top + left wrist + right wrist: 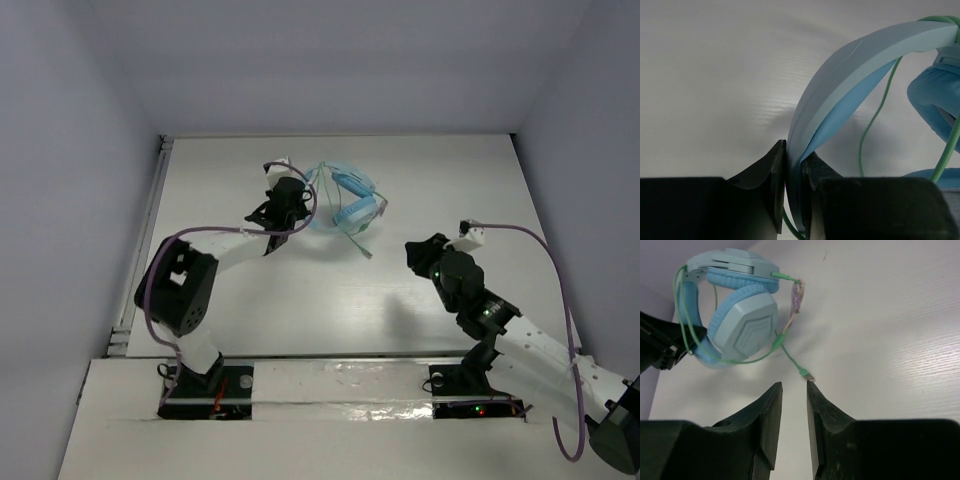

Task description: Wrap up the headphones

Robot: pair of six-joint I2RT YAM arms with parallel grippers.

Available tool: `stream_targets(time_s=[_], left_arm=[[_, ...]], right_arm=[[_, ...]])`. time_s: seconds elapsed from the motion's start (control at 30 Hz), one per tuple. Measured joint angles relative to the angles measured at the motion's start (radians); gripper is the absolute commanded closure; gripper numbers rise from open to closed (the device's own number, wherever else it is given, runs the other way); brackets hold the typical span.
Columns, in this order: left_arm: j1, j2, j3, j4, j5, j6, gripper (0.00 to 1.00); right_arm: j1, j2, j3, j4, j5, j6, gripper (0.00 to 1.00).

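My left gripper needs to bring the headband (850, 65) down next until the headphones, which are still above the white table, rest on the table, and then I let go of the headband.
The light blue headphones (352, 200) are held up off the table at the back middle, with the pale-green cable (685, 325) looped round the headband and earcups (745, 327). My left gripper (794, 156) is shut on the headband (850, 65); in the top view it (306, 196) is at the headphones' left side. The cable's loose end hangs down to a USB plug (810, 375), also seen in the top view (367, 254). My right gripper (794, 385) is open by a narrow gap and empty, its tips well away from the plug. In the top view it (412, 254) is to the plug's right.
A small pink-purple inline piece (797, 297) hangs on the cable by the earcup. Thick purple robot cables (556, 270) run along both arms. The white table (300, 300) has walls at the left, right and back.
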Motion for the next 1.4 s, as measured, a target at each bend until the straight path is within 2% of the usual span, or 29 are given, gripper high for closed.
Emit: stream_targets(time_s=[0.03, 0.17, 0.23, 0.33, 0.37, 0.4, 0.43, 0.47, 0.77, 0.8, 0.9, 1.4], left_arm=[[0.012, 0.044, 0.023, 0.003, 0.0, 0.004, 1.0], [0.032, 0.184, 0.105, 0.019, -0.016, 0.033, 1.0], [0.034, 0.227, 0.136, 0.023, -0.022, 0.054, 1.0], [0.035, 0.288, 0.187, 0.031, -0.024, 0.09, 0.99], [0.037, 0.307, 0.205, 0.035, -0.024, 0.103, 0.88], [0.038, 0.322, 0.219, 0.038, -0.024, 0.114, 0.84], [0.039, 0.338, 0.235, 0.04, -0.025, 0.121, 0.79], [0.04, 0.353, 0.248, 0.046, -0.024, 0.126, 0.71], [0.056, 0.367, 0.263, 0.09, -0.019, 0.124, 0.28], [0.057, 0.367, 0.263, 0.089, -0.021, 0.124, 0.19], [0.058, 0.352, 0.257, 0.084, -0.022, 0.124, 0.01], [0.058, -0.108, 0.21, 0.007, -0.07, 0.101, 0.01]], right_arm=[[0.0, 0.0, 0.0, -0.003, 0.002, -0.004, 0.66], [0.0, -0.019, 0.002, -0.011, 0.005, -0.023, 0.51], [0.0, -0.033, 0.003, -0.01, 0.002, -0.037, 0.51], [0.0, -0.038, 0.003, -0.007, -0.006, -0.053, 0.42], [0.0, -0.038, 0.004, -0.005, -0.01, -0.058, 0.4], [0.0, -0.037, 0.004, -0.005, -0.013, -0.061, 0.36], [0.0, -0.036, 0.005, -0.004, -0.018, -0.065, 0.26], [0.0, -0.033, 0.008, -0.005, -0.024, -0.066, 0.01], [0.0, -0.033, 0.089, -0.016, -0.074, -0.092, 0.0], [0.0, -0.045, 0.098, -0.023, -0.076, -0.095, 0.0], [0.0, -0.078, 0.13, -0.049, -0.079, -0.105, 0.0], [0.0, -0.14, 0.306, -0.169, -0.117, -0.155, 0.0]])
